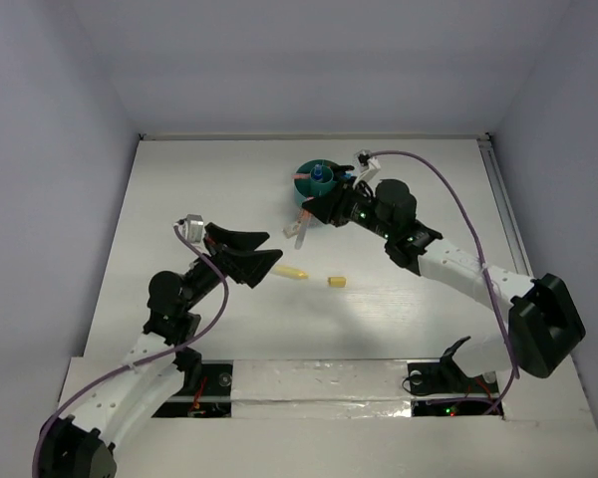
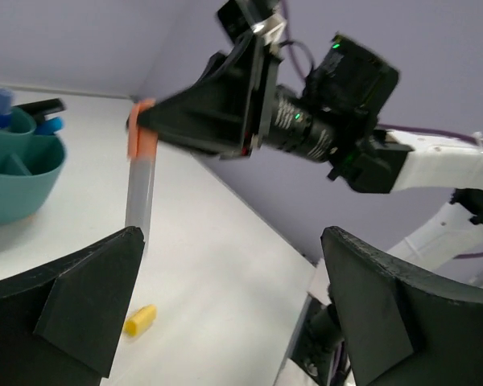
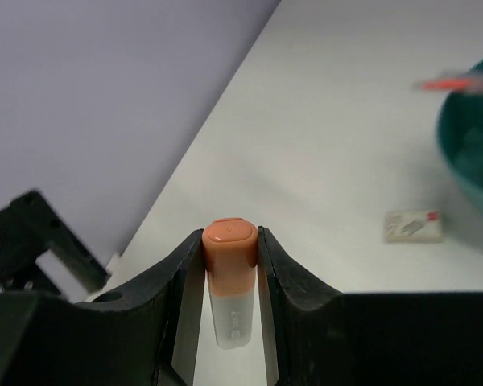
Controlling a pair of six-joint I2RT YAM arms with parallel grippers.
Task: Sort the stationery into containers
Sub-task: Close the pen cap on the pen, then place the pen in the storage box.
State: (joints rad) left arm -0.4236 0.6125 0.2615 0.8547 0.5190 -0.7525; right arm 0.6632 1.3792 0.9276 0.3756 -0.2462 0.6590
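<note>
The teal container's red-pen section [image 1: 302,186] [image 3: 471,130] lies outward of my right gripper. My right gripper will next swing outward, turning over that section, and let go of the marker there.
My right gripper [image 1: 312,212] is shut on a grey marker with an orange cap [image 3: 229,273], gripping it at the cap. The marker [image 1: 299,234] hangs tip-down just in front of the teal container [image 1: 317,182]. That container [image 2: 20,173] holds a blue item [image 2: 0,108] and a red pen [image 3: 459,83]. My left gripper [image 1: 272,248] stands open and empty above the table, a short way left of the marker [image 2: 141,185]. Two small yellow bits [image 1: 296,272] [image 1: 336,282] lie on the table in front; one yellow bit [image 2: 140,319] shows by my left finger.
A small white eraser [image 3: 414,226] lies on the table beside the container's wall [image 3: 471,153]. The right arm [image 2: 338,104] reaches in from the right of the marker. White walls enclose the table on three sides.
</note>
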